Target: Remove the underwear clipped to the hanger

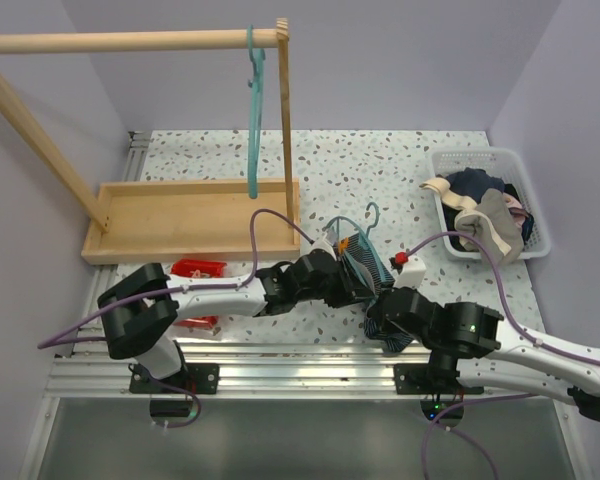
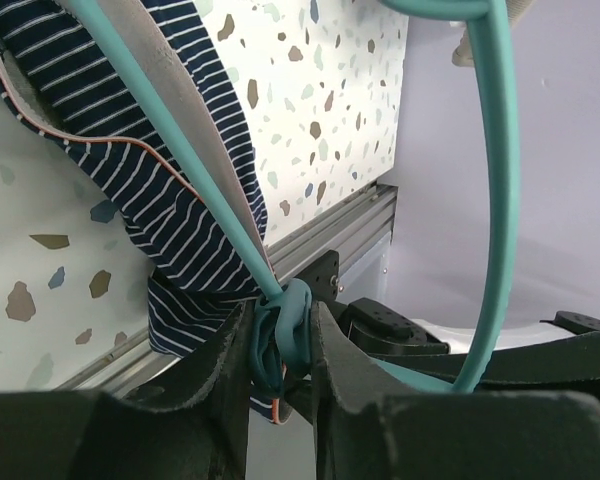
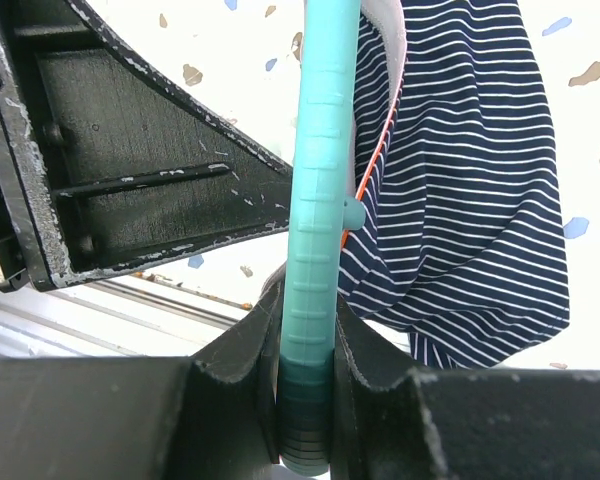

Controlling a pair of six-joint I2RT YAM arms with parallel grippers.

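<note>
I will next move my left gripper off the hanger, to the left in the top view, over the red tray (image 1: pixel 198 268), since the clip it squeezes is held open, doesn't pin the underwear and should go into the tray.
A teal hanger (image 1: pixel 365 250) lies low over the table's front middle, held between both arms. The navy underwear (image 1: pixel 363 262) with thin pale stripes hangs from it. My left gripper (image 1: pixel 348 270) reaches in from the left. In the left wrist view its jaws (image 2: pixel 283 350) press on a teal clip (image 2: pixel 292 325), which is held open and doesn't pinch the striped underwear (image 2: pixel 170 210). My right gripper (image 1: pixel 384 306) comes from the right and below. The right wrist view shows it (image 3: pixel 308 390) shut on the ridged hanger bar (image 3: pixel 315 220), with the underwear (image 3: pixel 460 190) draped to its right.
A second teal hanger (image 1: pixel 254 110) hangs from the wooden rail (image 1: pixel 120 41) over the wooden tray base (image 1: pixel 180 215). A white basket (image 1: pixel 536 225) with clothes stands at the right. A red tray (image 1: pixel 195 268) lies by the left arm.
</note>
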